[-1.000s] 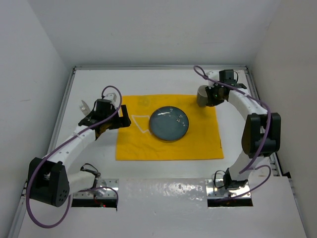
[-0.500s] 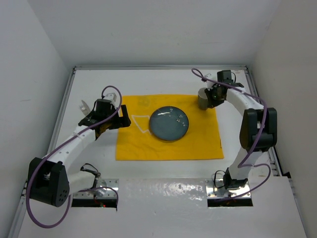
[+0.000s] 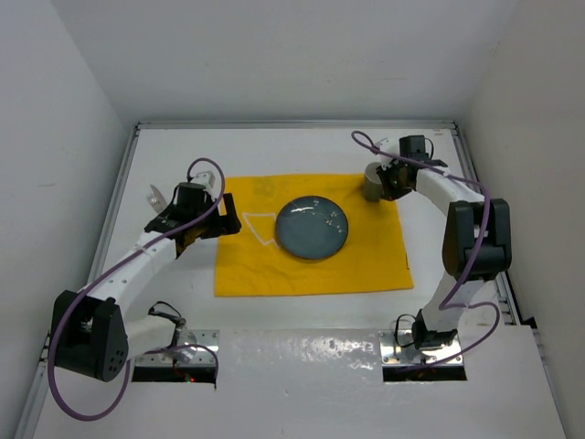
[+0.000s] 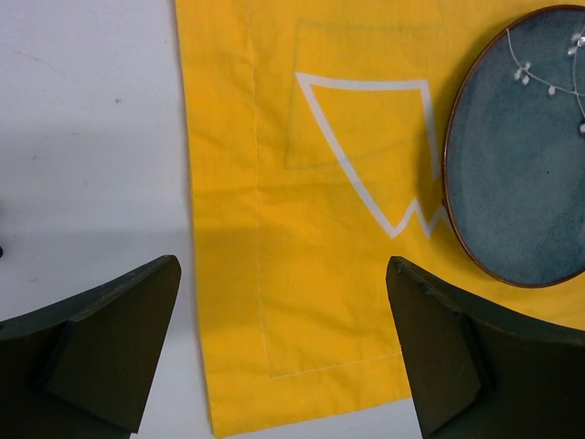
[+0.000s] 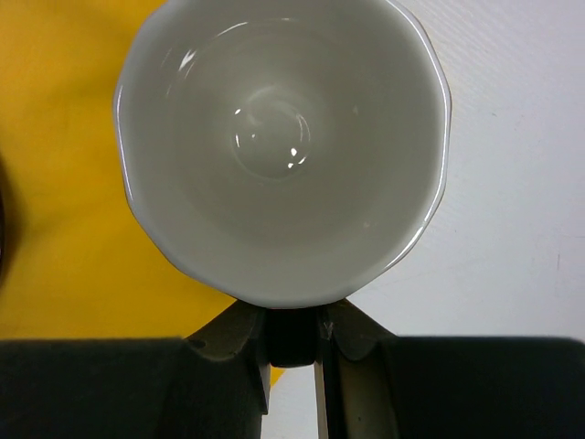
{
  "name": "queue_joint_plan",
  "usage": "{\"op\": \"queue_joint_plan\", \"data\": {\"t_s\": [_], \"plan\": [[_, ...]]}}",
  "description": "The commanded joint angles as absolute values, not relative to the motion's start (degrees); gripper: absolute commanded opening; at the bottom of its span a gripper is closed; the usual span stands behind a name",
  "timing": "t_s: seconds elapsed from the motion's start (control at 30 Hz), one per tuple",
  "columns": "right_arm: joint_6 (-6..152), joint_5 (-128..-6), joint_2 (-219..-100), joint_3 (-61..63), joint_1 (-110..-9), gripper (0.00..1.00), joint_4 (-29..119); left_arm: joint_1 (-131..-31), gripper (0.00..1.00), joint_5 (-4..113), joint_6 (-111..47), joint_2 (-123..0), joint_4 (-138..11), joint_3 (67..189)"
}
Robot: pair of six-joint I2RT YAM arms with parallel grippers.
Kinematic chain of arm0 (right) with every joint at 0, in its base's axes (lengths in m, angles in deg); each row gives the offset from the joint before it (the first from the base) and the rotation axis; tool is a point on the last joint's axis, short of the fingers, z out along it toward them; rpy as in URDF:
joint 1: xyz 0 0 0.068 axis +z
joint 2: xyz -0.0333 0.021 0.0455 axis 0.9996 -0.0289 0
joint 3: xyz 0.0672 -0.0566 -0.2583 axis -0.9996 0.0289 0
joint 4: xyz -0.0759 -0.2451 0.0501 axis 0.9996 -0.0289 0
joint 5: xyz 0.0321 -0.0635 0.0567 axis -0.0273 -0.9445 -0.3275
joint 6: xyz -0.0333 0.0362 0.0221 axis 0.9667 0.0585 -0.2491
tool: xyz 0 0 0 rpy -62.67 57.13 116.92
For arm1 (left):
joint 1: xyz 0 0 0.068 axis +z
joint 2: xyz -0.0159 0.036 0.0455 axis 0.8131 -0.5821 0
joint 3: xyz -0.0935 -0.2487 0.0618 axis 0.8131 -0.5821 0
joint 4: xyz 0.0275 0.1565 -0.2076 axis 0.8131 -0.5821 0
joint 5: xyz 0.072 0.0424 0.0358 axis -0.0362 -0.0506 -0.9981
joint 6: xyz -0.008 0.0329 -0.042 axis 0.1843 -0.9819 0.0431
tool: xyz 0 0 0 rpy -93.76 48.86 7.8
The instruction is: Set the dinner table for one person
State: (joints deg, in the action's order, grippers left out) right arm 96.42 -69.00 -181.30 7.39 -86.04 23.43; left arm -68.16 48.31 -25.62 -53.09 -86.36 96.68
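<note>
My left gripper crosses over, descends and closes on the silvery cutlery next. The cutlery is still off the mat, below the gripper and to its left in the top view.
On the white dinner table (image 3: 274, 151) lies a yellow placemat (image 3: 302, 265) with a blue plate (image 3: 313, 228) in its middle. My right gripper (image 3: 384, 179) is shut on the handle of a cup (image 3: 372, 180), grey outside and white inside, at the mat's far right corner. In the right wrist view the cup (image 5: 283, 146) is upright and empty, over the mat's corner and bare table, with the gripper (image 5: 294, 337) pinching its handle. I cannot tell whether it rests on the table. My left gripper (image 3: 216, 225) is open and empty over the mat's left edge (image 4: 283, 302).
Silvery cutlery (image 3: 155, 195) lies on the table left of my left arm. Thin rails and white walls enclose the table. The plate's rim (image 4: 512, 165) shows to the right of my left gripper.
My right gripper has come down slightly with the cup in it, and its arm has swung a little. The left arm has not moved.
</note>
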Motion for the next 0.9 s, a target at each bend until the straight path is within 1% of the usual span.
{"op": "queue_joint_plan", "data": {"t_s": [0.0, 0.37, 0.47, 0.5, 0.57, 0.63, 0.67, 0.7, 0.77, 0.87], "plan": [[97.75, -73.04, -178.87, 8.71, -86.94, 0.01, 25.72, -67.32, 0.94, 47.76, -26.26, -52.91, -84.57, 96.66], [97.66, -74.18, -176.76, 10.38, -87.38, 0.02, 24.32, -67.41, 0.94, 47.76, -26.17, -53.17, -84.92, 96.75], [97.4, -73.83, -176.58, 10.2, -87.29, 0.06, 24.32, -67.32, 0.94, 47.94, -26.26, -53.26, -84.92, 96.75], [97.22, -73.57, -176.58, 9.94, -87.29, 0.09, 24.32, -67.32, 0.94, 48.11, -26.26, -53.26, -84.92, 96.75], [96.61, -73.04, -176.67, 9.5, -87.29, 0.19, 24.23, -67.32, 0.94, 48.02, -26.26, -53.17, -84.92, 96.75], [95.82, -72.6, -176.67, 9.06, -87.29, 0.25, 24.06, -67.32, 0.94, 47.94, -26.26, -53.26, -85.01, 96.84], [95.64, -72.25, -176.5, 8.71, -87.38, 0.29, 23.44, -67.32, 0.94, 47.85, -26.26, -53.26, -85.01, 96.84], [95.47, -71.99, -176.49, 8.1, -87.29, 0.41, 23.26, -67.41, 0.94, 47.59, -26.17, -53.26, -85.1, 96.93], [94.68, -70.85, -175.71, 6.96, -87.38, 0.47, 22.47, -67.32, 0.94, 47.23, -25.91, -53.17, -85.36, 97.01], [92.75, -70.23, -173.25, 5.81, -87.2, 0.61, 22.38, -67.32, 0.94, 46.44, -25.12, -53.09, -86.32, 97.45]]}}
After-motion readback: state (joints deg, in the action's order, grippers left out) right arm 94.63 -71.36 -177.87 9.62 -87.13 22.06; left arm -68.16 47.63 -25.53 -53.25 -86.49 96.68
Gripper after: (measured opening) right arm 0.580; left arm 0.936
